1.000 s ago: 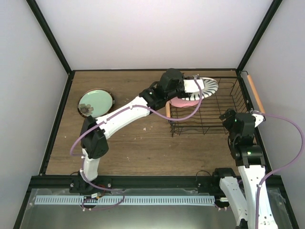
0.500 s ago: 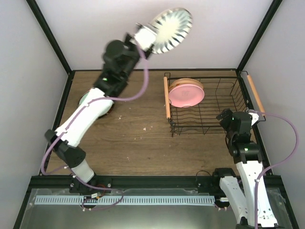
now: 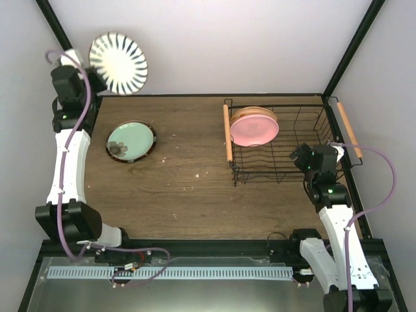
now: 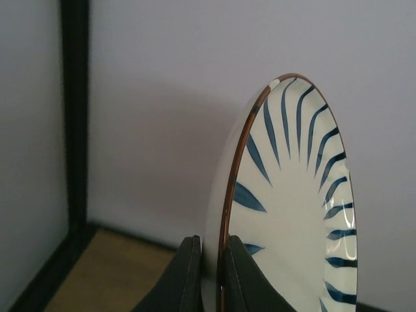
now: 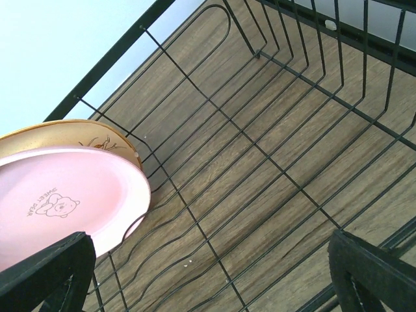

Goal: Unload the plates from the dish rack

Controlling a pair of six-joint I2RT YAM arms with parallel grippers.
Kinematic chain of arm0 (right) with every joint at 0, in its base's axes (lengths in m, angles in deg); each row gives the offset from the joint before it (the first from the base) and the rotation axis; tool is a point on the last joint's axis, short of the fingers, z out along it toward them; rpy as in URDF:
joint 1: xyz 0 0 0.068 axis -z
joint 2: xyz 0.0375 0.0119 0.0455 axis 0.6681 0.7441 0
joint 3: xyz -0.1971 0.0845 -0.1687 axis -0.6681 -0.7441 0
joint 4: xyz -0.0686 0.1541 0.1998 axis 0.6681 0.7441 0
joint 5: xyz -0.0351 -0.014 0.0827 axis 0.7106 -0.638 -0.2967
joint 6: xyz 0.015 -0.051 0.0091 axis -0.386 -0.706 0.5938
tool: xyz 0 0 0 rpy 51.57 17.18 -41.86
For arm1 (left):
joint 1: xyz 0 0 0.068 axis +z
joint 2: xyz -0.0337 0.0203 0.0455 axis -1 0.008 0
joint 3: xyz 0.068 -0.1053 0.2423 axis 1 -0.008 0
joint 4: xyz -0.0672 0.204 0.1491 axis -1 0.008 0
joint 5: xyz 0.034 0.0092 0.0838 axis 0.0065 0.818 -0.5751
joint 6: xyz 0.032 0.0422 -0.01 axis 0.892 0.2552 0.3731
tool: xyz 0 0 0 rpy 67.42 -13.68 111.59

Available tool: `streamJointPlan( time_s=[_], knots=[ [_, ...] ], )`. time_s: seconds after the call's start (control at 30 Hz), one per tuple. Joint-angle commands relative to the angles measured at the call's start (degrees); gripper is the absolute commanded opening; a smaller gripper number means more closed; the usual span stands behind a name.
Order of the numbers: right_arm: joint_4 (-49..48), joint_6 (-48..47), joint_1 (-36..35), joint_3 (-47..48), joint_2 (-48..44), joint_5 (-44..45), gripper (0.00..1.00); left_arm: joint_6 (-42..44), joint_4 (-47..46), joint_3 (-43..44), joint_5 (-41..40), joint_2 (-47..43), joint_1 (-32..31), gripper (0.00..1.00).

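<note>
The mint green plate [image 3: 130, 141] lies flat and uncovered, so next my left gripper will lower and draw back, tilting downward, to let go of the striped plate onto it.
The white plate with dark radial stripes [image 3: 118, 63] hangs high at the far left, and my left gripper [image 3: 93, 65] is shut on its rim. In the left wrist view both fingertips [image 4: 188, 260] pinch the plate's edge [image 4: 292, 214]. Below it a mint green plate [image 3: 130, 141] lies flat on the table, a darker rim showing beneath. The black wire dish rack [image 3: 260, 175] holds a pink plate [image 3: 253, 130] leaning on a tan plate [image 3: 250, 112]. My right gripper [image 3: 300, 156] stands open over the rack's near right side, empty, with the pink plate [image 5: 58, 201] to its left.
The rack's wooden handles run along its left side [image 3: 227, 133] and right side [image 3: 348, 127]. A black frame post [image 3: 71, 52] rises just behind the left arm. Enclosure walls close in the table on the left, back and right.
The left arm lifted the striped plate out of the rack and swung it up and across to the far left. The right arm shifted only slightly.
</note>
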Motion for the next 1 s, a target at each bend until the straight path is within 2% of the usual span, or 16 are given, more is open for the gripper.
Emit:
streamJointPlan(
  time_s=[0.0, 0.13, 0.43, 0.73, 0.97],
  knots=[
    [-2.4, -1.9, 0.2, 1.2, 0.9, -0.7, 1.00, -20.5, -2.0, -9.1, 11.3, -3.6, 7.7, 0.04],
    [-2.2, -2.4, 0.2, 1.6, 1.3, -0.5, 1.00, -30.9, -5.5, -19.3, 18.9, -5.2, 13.9, 0.04],
    [-1.8, -2.2, 0.2, 1.9, 1.5, -0.5, 1.00, -38.3, -10.3, -33.6, 27.9, -3.2, 19.3, 0.04],
    [-0.8, -1.8, 0.2, 2.7, 1.7, -0.2, 1.00, -41.5, -19.1, -44.1, 31.9, 0.0, 19.7, 0.04],
    [-0.7, -1.8, 0.2, 2.9, 1.7, 0.0, 1.00, -41.5, -23.7, -47.4, 32.1, 2.4, 19.7, 0.04]
  ],
)
